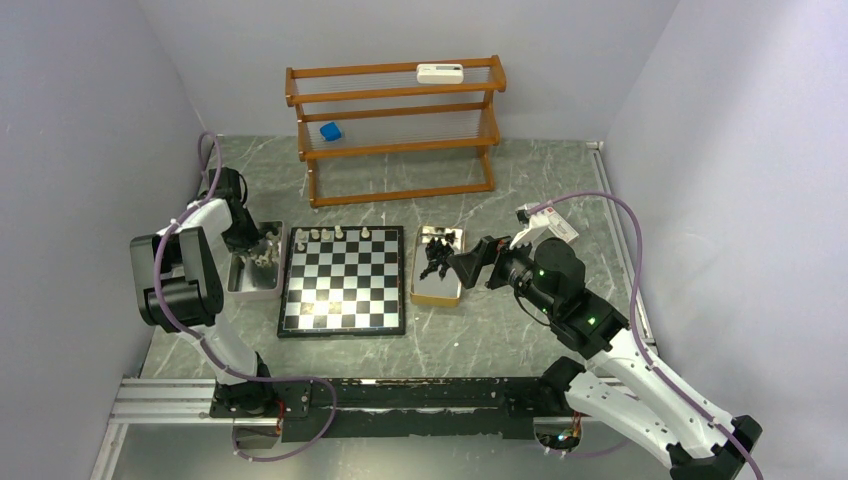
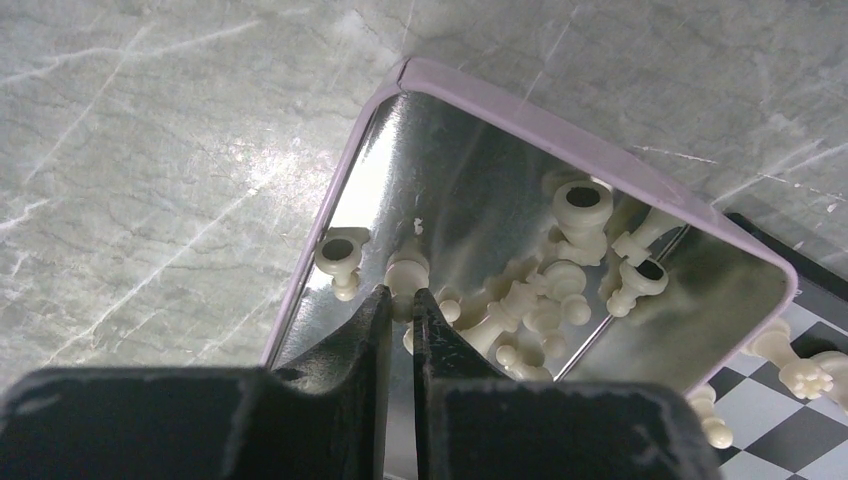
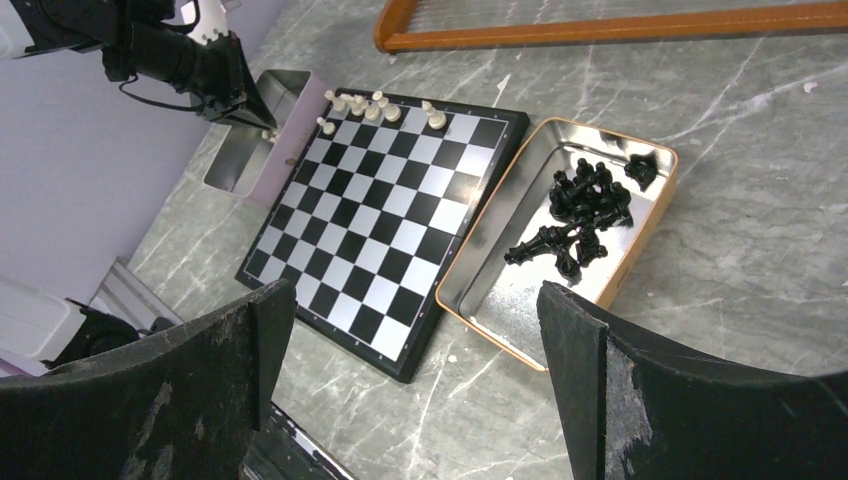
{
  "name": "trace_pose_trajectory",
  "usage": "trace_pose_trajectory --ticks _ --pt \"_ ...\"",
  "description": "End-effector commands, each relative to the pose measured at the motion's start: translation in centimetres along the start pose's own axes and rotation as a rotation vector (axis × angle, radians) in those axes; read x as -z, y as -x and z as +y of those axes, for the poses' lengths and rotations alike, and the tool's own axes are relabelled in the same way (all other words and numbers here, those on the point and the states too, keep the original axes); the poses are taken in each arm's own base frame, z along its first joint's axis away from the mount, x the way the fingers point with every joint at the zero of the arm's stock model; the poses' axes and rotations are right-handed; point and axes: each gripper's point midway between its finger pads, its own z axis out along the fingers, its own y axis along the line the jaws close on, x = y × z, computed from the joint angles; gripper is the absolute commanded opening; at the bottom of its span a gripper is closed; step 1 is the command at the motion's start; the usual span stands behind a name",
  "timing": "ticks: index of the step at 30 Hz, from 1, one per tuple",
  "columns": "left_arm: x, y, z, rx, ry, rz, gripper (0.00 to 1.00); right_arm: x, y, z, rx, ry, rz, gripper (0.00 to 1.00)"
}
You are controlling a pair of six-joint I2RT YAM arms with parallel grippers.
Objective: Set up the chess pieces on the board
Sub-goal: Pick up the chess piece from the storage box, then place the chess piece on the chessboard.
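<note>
My left gripper should go up, across to the right in the top view and down next, because the bare square [image 1: 313, 247] beside the nearest standing piece is on that side of it.
My left gripper [image 2: 400, 292] is down inside the lilac-rimmed metal tray [image 2: 560, 135], with its fingers shut on a cream chess piece [image 2: 407, 268]. Several more cream pieces [image 2: 545, 290] lie loose in that tray. The board [image 1: 343, 280] lies in the middle of the table. Several cream pieces [image 1: 338, 234] stand along its far row. The black pieces [image 3: 585, 205] lie heaped in an orange-rimmed tray [image 3: 500, 340] to the right of the board. My right gripper [image 3: 408, 300] hovers open and holds nothing, near that tray's front end and above the table.
A wooden rack [image 1: 400, 130] stands behind the board. On it are a blue block [image 1: 331, 131] and a white device [image 1: 440, 72]. Grey walls close in on the left and right. A metal rail [image 1: 380, 395] runs along the near edge.
</note>
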Motion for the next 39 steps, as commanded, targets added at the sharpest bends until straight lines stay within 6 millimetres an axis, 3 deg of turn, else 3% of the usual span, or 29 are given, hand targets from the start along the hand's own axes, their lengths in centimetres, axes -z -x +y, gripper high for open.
trace_pose_trajectory --ticks 1,10,21,34,39 --pt "2.1 2.1 -0.2 0.011 -0.029 -0.059 0.12 0.3 0.5 0.1 0.007 0.001 -0.017 0.96" --pt "4.0 2.6 -0.6 0.015 -0.069 -0.097 0.12 0.3 0.7 0.1 0.014 -0.009 -0.012 0.96" --pt "7.4 3.2 -2.8 -0.012 -0.193 -0.153 0.12 0.2 0.8 -0.1 0.016 -0.022 -0.006 0.96" --pt "10.6 1.0 -7.6 -0.184 -0.273 -0.137 0.10 0.0 0.7 -0.1 0.008 -0.027 0.000 0.96" --pt "11.6 -0.7 -10.4 -0.247 -0.324 -0.147 0.11 -0.2 0.5 0.0 0.000 -0.022 0.006 0.96"
